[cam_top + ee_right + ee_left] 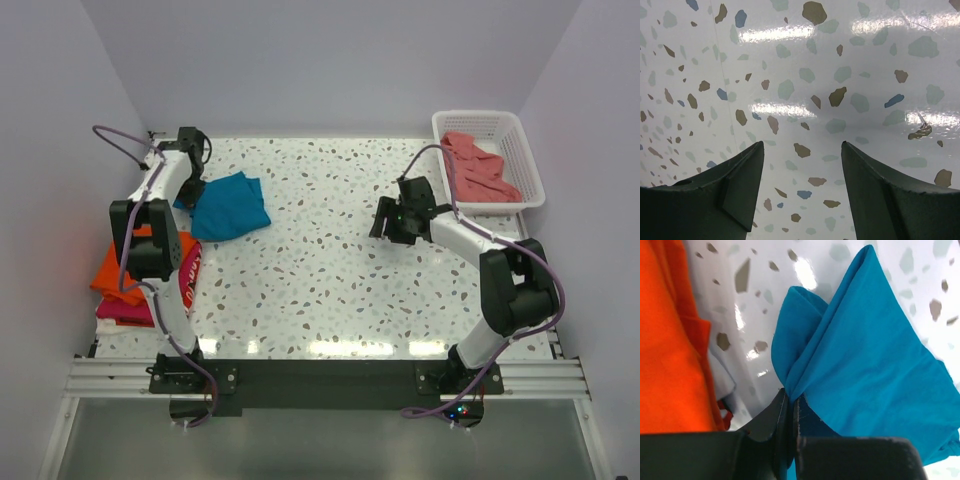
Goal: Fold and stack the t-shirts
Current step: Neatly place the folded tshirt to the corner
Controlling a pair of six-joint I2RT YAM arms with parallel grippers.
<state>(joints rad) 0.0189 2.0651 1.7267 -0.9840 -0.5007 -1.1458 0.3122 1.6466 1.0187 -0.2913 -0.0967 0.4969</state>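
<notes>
The robot next raises its left gripper, then carries the teal-blue t-shirt [230, 207] back over the orange t-shirt [125, 270] and lets go of it, since that stack lies back from the gripper.
A teal-blue t-shirt [230, 207] lies folded at the back left of the table. My left gripper [190, 186] is shut on its left edge; in the left wrist view the cloth [860, 350] bunches between the closed fingers [771, 416]. An orange t-shirt [125, 270] lies on a magenta-red one [125, 310] at the left edge; the orange also shows in the left wrist view [667, 340]. A salmon-pink t-shirt [478, 168] lies in the basket. My right gripper [388, 222] is open and empty over bare table, its fingers [742, 180] apart.
A white lattice basket [515, 135] stands at the back right corner. The speckled tabletop [320, 280] runs between the two arms. Purple walls close in the left, back and right sides. A metal rail [320, 375] runs along the near edge.
</notes>
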